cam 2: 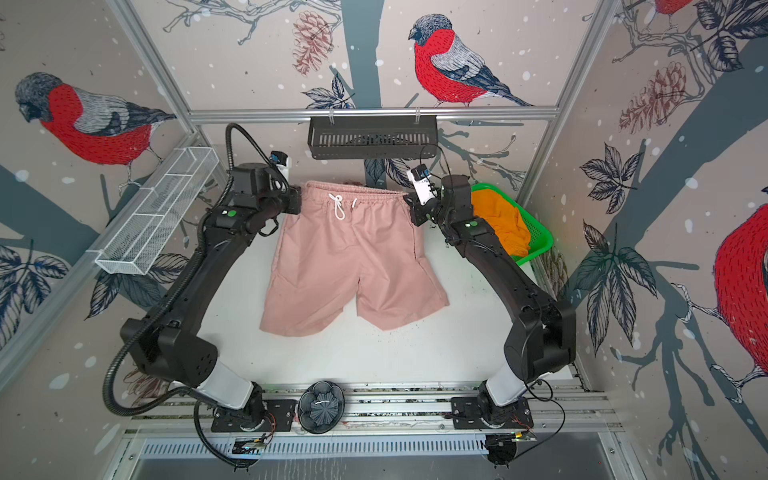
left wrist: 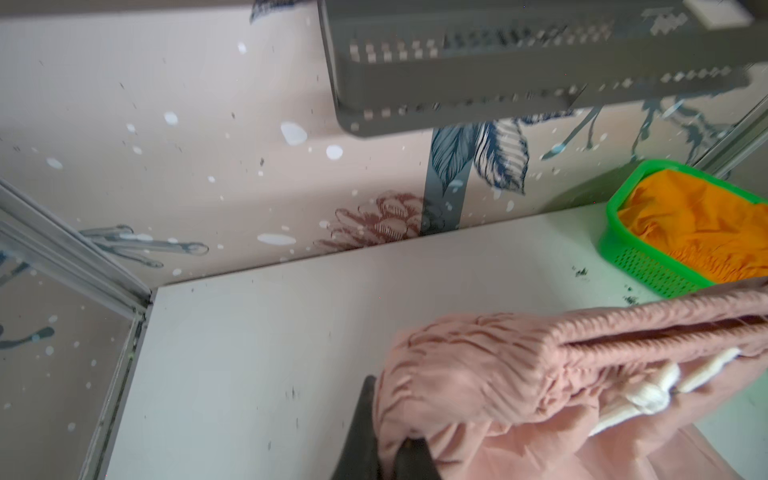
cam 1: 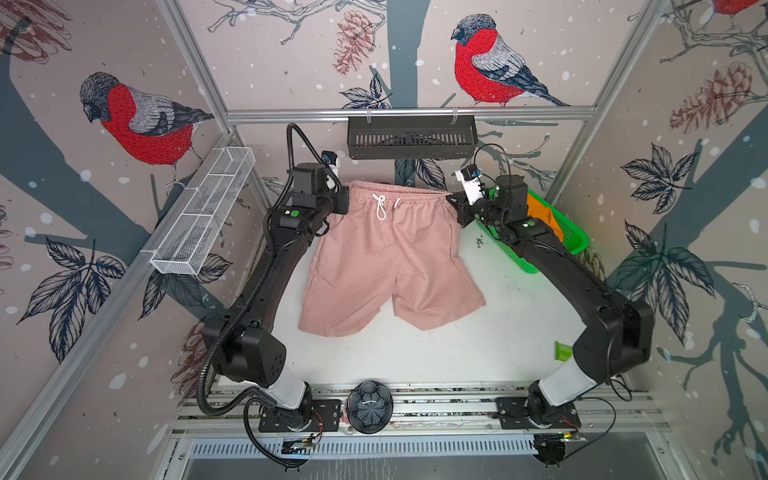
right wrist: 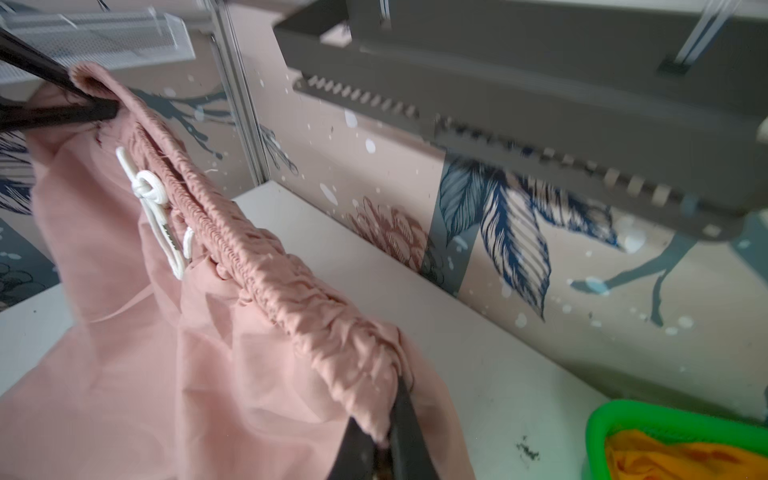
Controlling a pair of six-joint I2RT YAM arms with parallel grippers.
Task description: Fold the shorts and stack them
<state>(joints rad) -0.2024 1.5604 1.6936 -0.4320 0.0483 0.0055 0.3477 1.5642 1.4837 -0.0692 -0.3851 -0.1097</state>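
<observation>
Next, my left gripper will carry its waistband end up, then down toward the bare tabletop by the back wall (left wrist: 332,276) to release it above the surface, since the waistband still hangs lifted.
Dusty pink shorts (cam 1: 386,257) with a white drawstring (cam 1: 380,208) hang spread between my two grippers in both top views, waistband lifted at the back, legs trailing on the white table (cam 1: 478,353). My left gripper (left wrist: 395,432) is shut on the waistband's left end (left wrist: 457,365). My right gripper (right wrist: 388,428) is shut on its right end (right wrist: 332,332). The left gripper's fingers (right wrist: 83,112) also show in the right wrist view, pinching the far end. Bright orange shorts (cam 2: 503,224) lie crumpled in the green basket (cam 2: 540,232) behind my right arm.
A black slotted tray (cam 1: 411,137) hangs from the back rail just above the waistband. A white wire basket (cam 1: 203,208) is fixed to the left wall. A dark round object (cam 1: 369,405) sits on the front rail, and a small green piece (cam 1: 563,351) lies by the right arm.
</observation>
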